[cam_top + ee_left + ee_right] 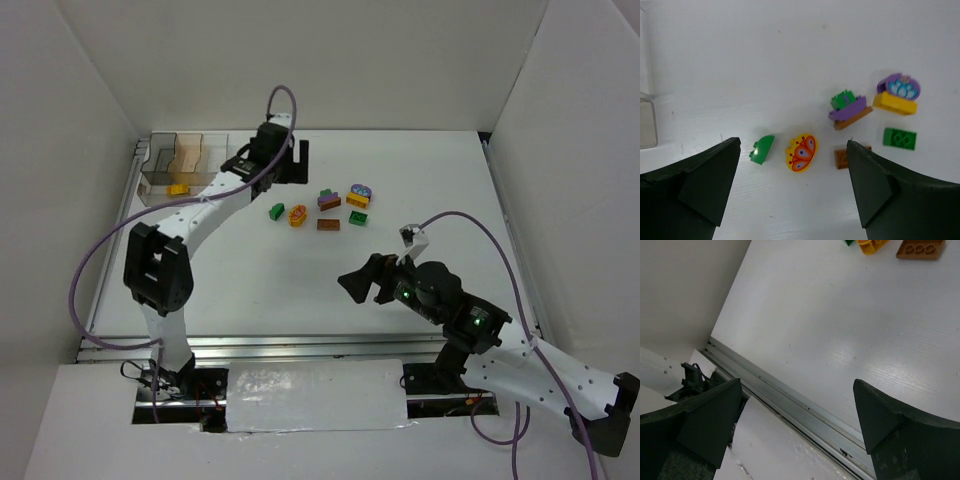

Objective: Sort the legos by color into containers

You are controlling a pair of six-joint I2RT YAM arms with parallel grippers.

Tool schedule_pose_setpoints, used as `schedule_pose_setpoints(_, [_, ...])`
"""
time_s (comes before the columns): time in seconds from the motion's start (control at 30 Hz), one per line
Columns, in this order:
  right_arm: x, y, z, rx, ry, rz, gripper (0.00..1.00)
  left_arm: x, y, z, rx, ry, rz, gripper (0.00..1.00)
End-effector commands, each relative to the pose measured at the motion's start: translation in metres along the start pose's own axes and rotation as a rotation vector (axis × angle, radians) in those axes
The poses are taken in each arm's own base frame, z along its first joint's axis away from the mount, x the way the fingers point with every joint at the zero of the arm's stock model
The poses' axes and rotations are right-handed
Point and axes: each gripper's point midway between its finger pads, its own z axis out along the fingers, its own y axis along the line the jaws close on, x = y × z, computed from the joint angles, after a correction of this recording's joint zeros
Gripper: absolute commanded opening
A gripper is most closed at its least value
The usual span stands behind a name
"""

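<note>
My left gripper is open and will next lower its fingers around the yellow butterfly piece (297, 214) (801, 153), since bare table separates that piece from the green and brown legos.
Several legos lie loose at mid-table: a green one (277, 211), a yellow butterfly piece (297, 214), a brown one (328, 224), a green-and-purple stack (328, 199), a purple-on-yellow pair (360, 193) and a green brick (357, 218). One yellow lego (178, 188) lies in the clear tray of containers (160, 152) at the far left. My left gripper (296, 163) hovers open right of the tray; its wrist view looks down on the green piece (762, 149) and the butterfly (802, 152) between the open fingers of the left gripper (792, 146). My right gripper (355, 283) stands open and empty near the front.
White walls close in the table on three sides. A metal rail (790, 400) runs along the near edge below my right gripper (796, 384). The brown lego (920, 249) shows at the top of that view. A tray wall (647, 120) edges the left wrist view.
</note>
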Motion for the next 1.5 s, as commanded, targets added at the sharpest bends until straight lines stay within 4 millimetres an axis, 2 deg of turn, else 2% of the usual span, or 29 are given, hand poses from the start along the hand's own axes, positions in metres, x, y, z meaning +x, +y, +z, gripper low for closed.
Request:
schedule_pose_setpoints(0.0, [0.012,-0.004,-0.006,0.002,0.048,0.009,1.0,0.056,-0.015,0.019,-0.013,0.126,0.173,0.99])
schedule_pose_setpoints(0.1, [0.017,-0.007,-0.008,0.004,0.063,0.018,1.0,0.089,-0.02,0.036,-0.004,0.191,0.205,0.99])
schedule_pose_setpoints(0.2, [0.02,-0.006,-0.01,-0.008,0.07,0.026,1.0,0.107,-0.023,0.048,0.005,0.209,0.219,0.97])
schedule_pose_setpoints(0.57, [0.03,-0.004,-0.006,-0.029,0.108,0.021,1.0,0.143,-0.015,0.072,-0.029,0.275,0.265,0.94])
schedule_pose_setpoints(0.7, [0.032,-0.006,-0.005,-0.023,0.113,0.018,1.0,0.15,-0.014,0.077,-0.03,0.287,0.276,0.92])
schedule_pose_setpoints(0.87, [0.033,-0.007,-0.006,-0.022,0.114,0.017,1.0,0.158,-0.013,0.085,-0.028,0.302,0.284,0.83])
schedule_pose_setpoints(1.0, [0.033,-0.009,-0.007,-0.022,0.11,0.02,1.0,0.166,-0.011,0.089,-0.036,0.318,0.286,0.82])
schedule_pose_setpoints(1.1, [0.033,-0.01,-0.008,-0.019,0.107,0.019,1.0,0.168,-0.011,0.089,-0.033,0.317,0.285,0.69])
schedule_pose_setpoints(1.17, [0.034,-0.011,-0.008,-0.017,0.109,0.017,1.0,0.169,-0.011,0.089,-0.03,0.317,0.288,0.64])
schedule_pose_setpoints(1.27, [0.034,-0.01,-0.008,-0.017,0.109,0.015,1.0,0.167,-0.009,0.091,-0.033,0.306,0.281,0.49])
schedule_pose_setpoints(1.3, [0.034,-0.01,-0.009,-0.019,0.111,0.014,1.0,0.165,-0.009,0.09,-0.035,0.302,0.279,0.41])
schedule_pose_setpoints(1.33, [0.034,-0.01,-0.009,-0.018,0.11,0.014,1.0,0.163,-0.009,0.09,-0.038,0.299,0.277,0.25])
schedule_pose_setpoints(1.37, [0.034,-0.011,-0.009,-0.016,0.112,0.012,1.0,0.157,-0.01,0.087,-0.04,0.287,0.272,0.2])
schedule_pose_setpoints(1.4, [0.035,-0.011,-0.009,-0.016,0.114,0.01,1.0,0.154,-0.008,0.085,-0.052,0.283,0.271,0.1])
schedule_pose_setpoints(1.47, [0.034,-0.011,-0.009,-0.015,0.113,0.008,1.0,0.135,-0.01,0.075,-0.055,0.249,0.257,0.05])
